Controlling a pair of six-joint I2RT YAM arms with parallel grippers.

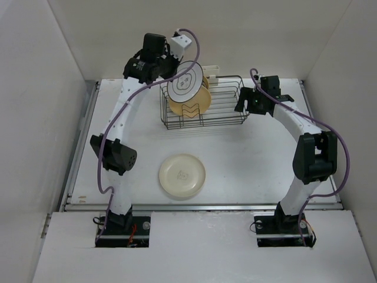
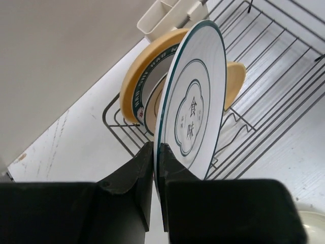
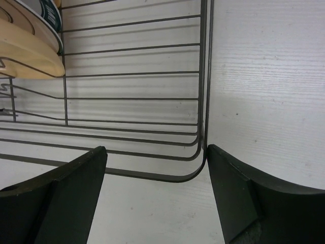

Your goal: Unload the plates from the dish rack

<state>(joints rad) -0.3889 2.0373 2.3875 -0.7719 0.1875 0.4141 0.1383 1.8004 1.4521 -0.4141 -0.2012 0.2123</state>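
Next, my left gripper needs to swing back and down from the rack, then tilt the white plate flat on the bare table [image 1: 233, 171] beside the cream plate.
My left gripper [image 2: 157, 151] is shut on the rim of a white plate with a thin dark rim [image 2: 195, 101], held upright above the left end of the dish rack [image 1: 227, 103]. Behind it in the rack stand a yellow-orange plate [image 2: 147, 56] and a plate with a dark-green patterned rim [image 2: 138, 99]. A cream plate [image 1: 182, 175] lies flat on the table in front of the rack. My right gripper [image 3: 157, 157] is open at the rack's right end. The corner wire of the rack [image 3: 200, 137] lies between its fingers, close to the right one.
A white utensil caddy [image 2: 170, 15] hangs on the rack's far side. The table's back wall and left wall stand close behind the left arm [image 1: 126, 106]. The right arm [image 1: 306, 147] arches over the table's right part.
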